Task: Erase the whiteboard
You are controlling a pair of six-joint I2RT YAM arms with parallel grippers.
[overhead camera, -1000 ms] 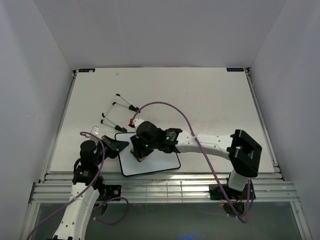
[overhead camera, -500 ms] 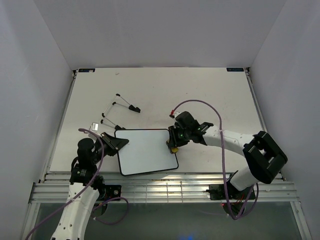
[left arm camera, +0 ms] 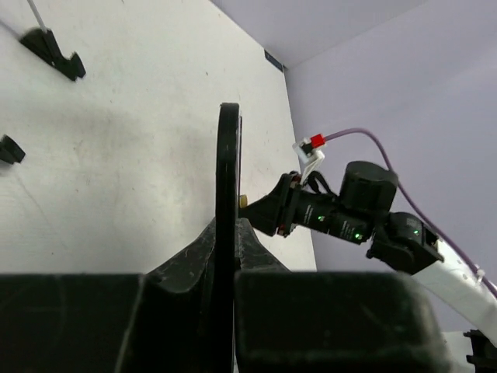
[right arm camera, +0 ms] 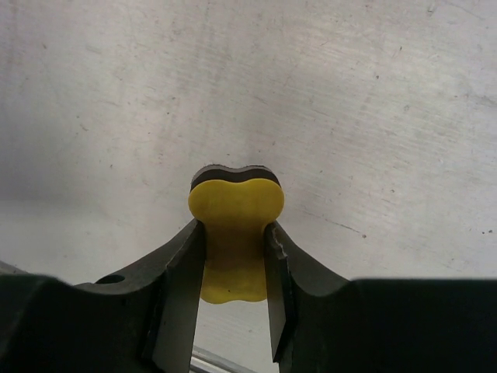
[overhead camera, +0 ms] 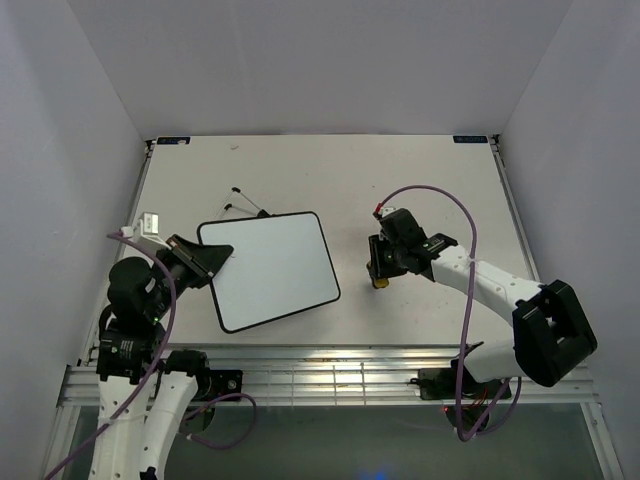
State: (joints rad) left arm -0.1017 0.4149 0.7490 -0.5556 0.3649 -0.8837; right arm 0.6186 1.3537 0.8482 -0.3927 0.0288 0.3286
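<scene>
My right gripper moves toward the whiteboard (overhead camera: 270, 268) next, since it shows plain white, and then lowers the eraser (right arm camera: 235, 237) onto the table beside the board.
The whiteboard (overhead camera: 270, 268) is plain white with a thin black rim. My left gripper (overhead camera: 205, 262) is shut on its left edge and holds it lifted and tilted above the table. In the left wrist view the board shows edge-on as a black strip (left arm camera: 227, 194) between my fingers. My right gripper (overhead camera: 381, 270) is shut on the yellow peanut-shaped eraser (right arm camera: 235, 237), low over the table to the right of the board and apart from it. The eraser's tip shows in the top view (overhead camera: 381, 282).
Black-footed thin wire stands (overhead camera: 245, 205) lie on the table behind the board; two show in the left wrist view (left arm camera: 53, 53). The right arm (left arm camera: 349, 214) with its purple cable (overhead camera: 440, 195) reaches across the table's right half.
My left gripper has lifted the whiteboard off the table and tilted it up to the left. My right gripper has carried the eraser off the board to the right.
</scene>
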